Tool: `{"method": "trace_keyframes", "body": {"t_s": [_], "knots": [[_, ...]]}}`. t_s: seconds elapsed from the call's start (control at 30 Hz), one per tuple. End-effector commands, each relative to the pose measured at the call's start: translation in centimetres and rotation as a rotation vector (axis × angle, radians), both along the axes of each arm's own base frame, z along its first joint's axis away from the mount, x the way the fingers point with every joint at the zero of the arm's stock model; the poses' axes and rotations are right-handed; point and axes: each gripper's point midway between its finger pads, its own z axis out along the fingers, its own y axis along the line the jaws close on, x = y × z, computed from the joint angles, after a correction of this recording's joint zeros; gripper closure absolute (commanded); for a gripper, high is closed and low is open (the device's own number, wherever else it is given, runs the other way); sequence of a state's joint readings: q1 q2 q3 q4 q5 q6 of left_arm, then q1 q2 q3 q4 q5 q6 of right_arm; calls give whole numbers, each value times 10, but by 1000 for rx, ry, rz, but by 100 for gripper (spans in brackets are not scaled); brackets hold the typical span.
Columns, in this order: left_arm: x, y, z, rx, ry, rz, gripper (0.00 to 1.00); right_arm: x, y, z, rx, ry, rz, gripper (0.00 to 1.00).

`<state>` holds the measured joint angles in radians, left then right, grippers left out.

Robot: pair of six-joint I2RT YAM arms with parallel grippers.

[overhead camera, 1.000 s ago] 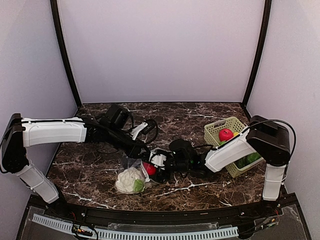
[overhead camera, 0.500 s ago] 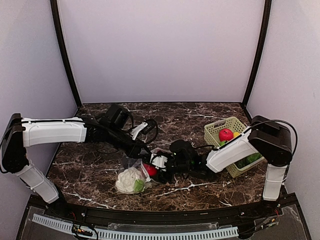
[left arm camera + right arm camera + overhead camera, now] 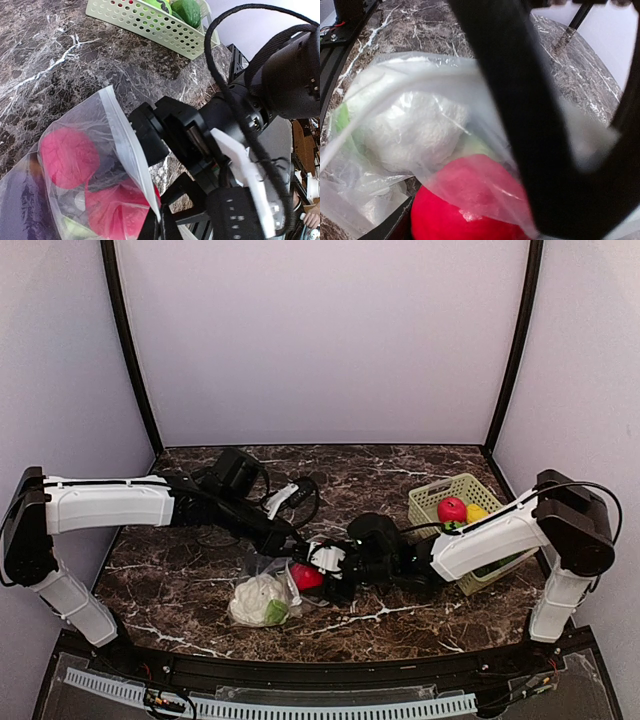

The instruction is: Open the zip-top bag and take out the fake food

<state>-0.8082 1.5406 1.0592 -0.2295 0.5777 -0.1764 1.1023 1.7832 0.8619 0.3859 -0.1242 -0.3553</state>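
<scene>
Next, my right gripper moves up, outward and to the right in the top view over the basket's far corner [image 3: 429, 501]. It then lowers to release the fruit where room remains.
The clear zip-top bag [image 3: 262, 585] lies at the front centre with the white cauliflower [image 3: 256, 600] inside. My left gripper [image 3: 289, 539] is shut on the bag's zip edge [image 3: 131, 150], pinching it at the bottom of the left wrist view [image 3: 161, 216]. My right gripper [image 3: 318, 575] reaches into the bag's mouth and is shut on a red fruit [image 3: 306, 576], which fills the jaws in the right wrist view [image 3: 465, 207], half under the bag film. A second red fruit [image 3: 62, 155] and a dark purplish piece [image 3: 20, 200] sit in the bag. The cauliflower [image 3: 410, 132] lies in front, to the left.
A light-green lattice basket [image 3: 432, 502] stands at the right with a red fruit [image 3: 451, 508], a yellow fruit [image 3: 472, 510] and green pieces in it. It also shows in the left wrist view [image 3: 145, 22]. Both arms cross close together over the table's middle.
My right arm has drawn back a little to the right and the red fruit has come with it toward the bag's mouth. My left gripper has stayed on the bag edge.
</scene>
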Motion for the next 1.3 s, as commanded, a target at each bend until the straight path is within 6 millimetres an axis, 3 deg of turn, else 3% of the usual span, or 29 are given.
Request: {"method": "trace_keyframes", "body": {"t_s": [0.0,0.4,0.7,0.9,1.1,1.27], "knots": [[0,-6,13,-40,-19,-12,99,-8,-7,19,28,-2,-13,34],[4,-7,21,-43,-39,-2,99,-18,-39,16,1,31,-57,38],[4,-11,15,-39,-17,-12,99,-15,-55,88,161,-24,-118,38],[5,-11,20,-53,-22,-6,99,23,-91,114,212,-46,-256,37],[4,-11,21,-59,-21,-3,99,79,-138,135,254,-33,-468,36],[5,-12,24,-69,-21,-1,99,127,-186,141,291,44,-685,36]]}}
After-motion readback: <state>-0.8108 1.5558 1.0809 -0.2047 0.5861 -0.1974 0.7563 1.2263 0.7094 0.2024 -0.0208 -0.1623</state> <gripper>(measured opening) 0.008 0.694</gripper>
